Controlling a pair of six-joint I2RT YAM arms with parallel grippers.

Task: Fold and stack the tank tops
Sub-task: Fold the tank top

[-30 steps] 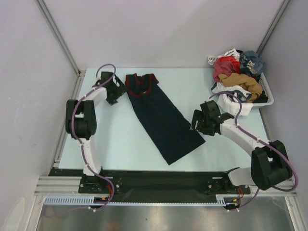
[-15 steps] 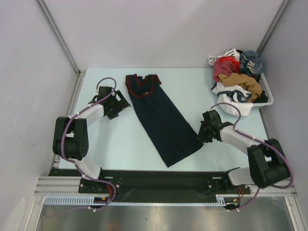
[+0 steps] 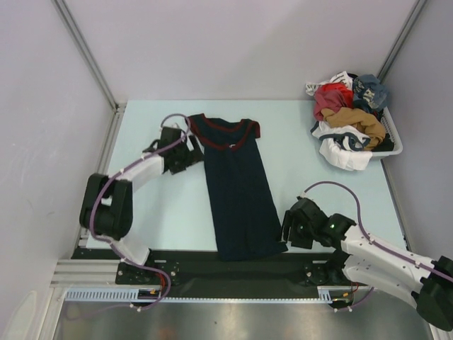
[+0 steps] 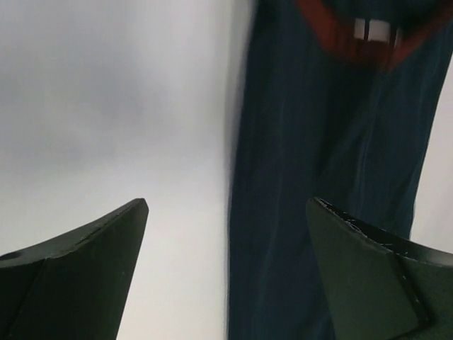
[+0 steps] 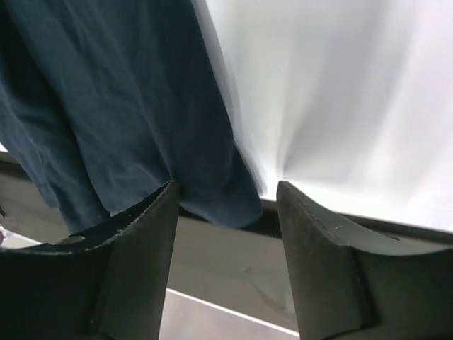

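My left gripper comes back and down onto the hem's unattended corner (image 3: 221, 256) next, since my right gripper stands at the other corner.
The dark navy tank top (image 3: 238, 191) with maroon trim lies flat and lengthwise on the table, neckline far, hem at the near edge. My left gripper (image 3: 188, 151) stands open just left of its shoulder; in the left wrist view the gripper (image 4: 226, 205) straddles the navy cloth's (image 4: 318, 163) left edge without touching it. My right gripper (image 3: 289, 228) is open at the hem's right corner. In the right wrist view the gripper (image 5: 225, 188) has that corner (image 5: 226, 202) lying loose beyond its jaws, draped over the table's dark front edge.
A white basket (image 3: 393, 146) at the far right holds a heap of clothes in red, tan, blue and white, and a white piece (image 3: 345, 151) hangs over its front. A black rail (image 3: 212, 273) runs along the near edge.
The navy top has been pulled toward the near edge and straightened from slanted to lengthwise. The right gripper travelled with the hem to the front, then opened. The left gripper moved right to the shoulder.
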